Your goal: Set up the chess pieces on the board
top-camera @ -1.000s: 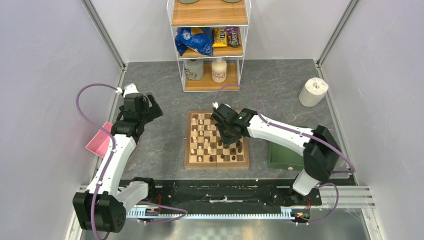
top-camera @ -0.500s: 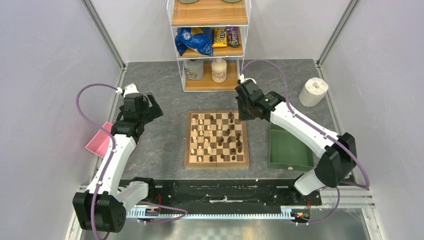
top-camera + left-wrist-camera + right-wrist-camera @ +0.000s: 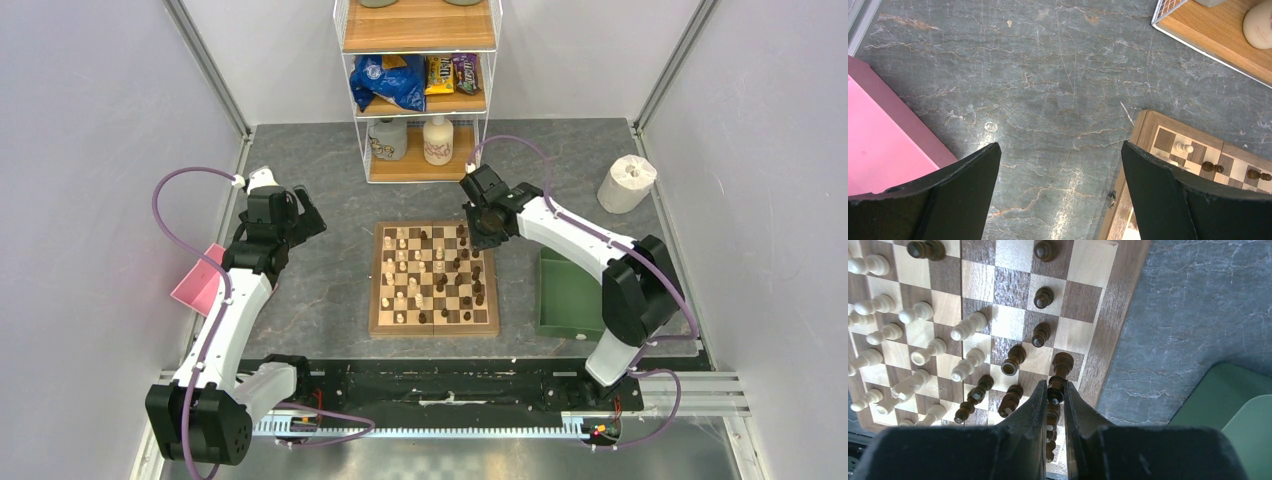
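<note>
My right gripper moves slightly back toward my base and lowers toward the dark square beside the board's border next, then releases the chess piece, since it still hangs a little farther out than that square.
The board (image 3: 381, 324) lies mid-table, with pale chess pieces (image 3: 400, 270) on its left columns and dark chess pieces (image 3: 476, 285) on its right. My right gripper (image 3: 482, 222) hovers over the board's far right corner, shut on a dark chess piece (image 3: 1056, 385) held upright between the fingers. Under it, in the right wrist view, stand more dark pieces near the board's border (image 3: 1113, 325). My left gripper (image 3: 300, 215) is open and empty over bare table left of the board. In the left wrist view (image 3: 1060, 155), the board's corner (image 3: 1146, 131) shows by the right finger.
A pink tray (image 3: 200, 280) leans at the left wall and shows in the left wrist view (image 3: 883, 135). A green tray (image 3: 570, 295) sits right of the board. A wire shelf rack (image 3: 420, 90) stands behind the board. A paper roll (image 3: 627, 183) is far right.
My right gripper left the board's middle, swung to the far right corner, then shifted slightly left over the corner. The left arm has not moved.
</note>
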You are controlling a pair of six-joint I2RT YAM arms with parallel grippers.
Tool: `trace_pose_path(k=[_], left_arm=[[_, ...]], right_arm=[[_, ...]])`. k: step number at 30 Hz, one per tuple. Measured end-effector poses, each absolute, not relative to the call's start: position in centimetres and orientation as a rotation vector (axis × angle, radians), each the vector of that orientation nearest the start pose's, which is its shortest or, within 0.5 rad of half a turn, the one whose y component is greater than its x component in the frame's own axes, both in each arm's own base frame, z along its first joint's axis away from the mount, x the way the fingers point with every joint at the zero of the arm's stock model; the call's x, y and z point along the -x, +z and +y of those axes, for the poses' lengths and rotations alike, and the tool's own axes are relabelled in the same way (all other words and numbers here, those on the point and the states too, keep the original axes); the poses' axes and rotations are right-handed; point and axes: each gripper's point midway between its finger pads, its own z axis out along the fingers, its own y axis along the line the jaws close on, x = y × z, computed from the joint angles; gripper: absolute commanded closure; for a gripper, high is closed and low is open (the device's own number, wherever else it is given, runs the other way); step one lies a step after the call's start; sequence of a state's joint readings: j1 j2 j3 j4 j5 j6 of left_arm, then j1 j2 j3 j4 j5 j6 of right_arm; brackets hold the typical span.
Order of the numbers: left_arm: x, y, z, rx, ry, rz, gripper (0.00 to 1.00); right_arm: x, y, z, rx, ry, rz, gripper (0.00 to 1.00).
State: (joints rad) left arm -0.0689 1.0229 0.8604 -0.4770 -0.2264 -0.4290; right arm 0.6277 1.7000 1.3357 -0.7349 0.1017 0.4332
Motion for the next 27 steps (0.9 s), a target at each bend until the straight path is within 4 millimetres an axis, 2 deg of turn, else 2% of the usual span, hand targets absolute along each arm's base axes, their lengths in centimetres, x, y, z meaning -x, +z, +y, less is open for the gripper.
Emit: trace_pose_path(k=[6, 13, 27], left_arm=[[-31.2, 17.9, 0.1, 0.515, -0.030, 2.130, 0.02], [-31.2, 17.9, 0.1, 0.515, -0.029, 2.133, 0.02], [-31.2, 17.8, 0.1, 0.515, -0.028, 2.135, 0.02]], right_arm=[[-30.5, 9.1, 22.3, 0.234, 0.200, 2.700, 0.88], [-30.8, 7.6, 22.6, 0.239, 0.196, 2.719, 0.87], [-30.4, 7.6, 22.5, 0.237, 0.216, 2.711, 0.89]])
